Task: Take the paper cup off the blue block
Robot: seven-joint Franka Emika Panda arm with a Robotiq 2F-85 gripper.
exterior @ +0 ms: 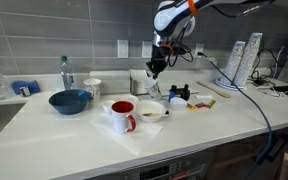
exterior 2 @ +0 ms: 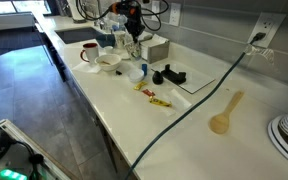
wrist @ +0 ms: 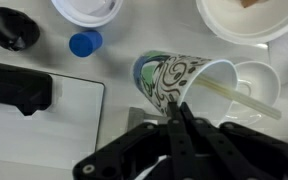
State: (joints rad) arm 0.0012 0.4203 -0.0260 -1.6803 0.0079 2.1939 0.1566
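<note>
The bare counter between blue block and white bowl stands clear, so next my gripper needs to bring the tilted paper cup down onto that spot and release it.
My gripper (wrist: 179, 118) is shut on the wall of the paper cup (wrist: 174, 78), which is white with a green and black print. The cup hangs tilted in the jaws, its mouth to the right, above the white counter. The blue block (wrist: 84, 43) sits on the counter to the upper left, apart from the cup and uncovered. In an exterior view the gripper (exterior: 155, 72) holds the cup (exterior: 153, 87) above the counter behind the white bowl. The block also shows in an exterior view (exterior 2: 142, 68).
A white bowl (wrist: 249, 20) and a white cup (wrist: 84, 8) lie close below the gripper. Black objects (wrist: 12, 28) lie to the left. A red mug (exterior: 123, 115), a dark-blue bowl (exterior: 70, 100), a tall cup stack (exterior: 238, 62) and a cable (exterior: 246, 98) share the counter.
</note>
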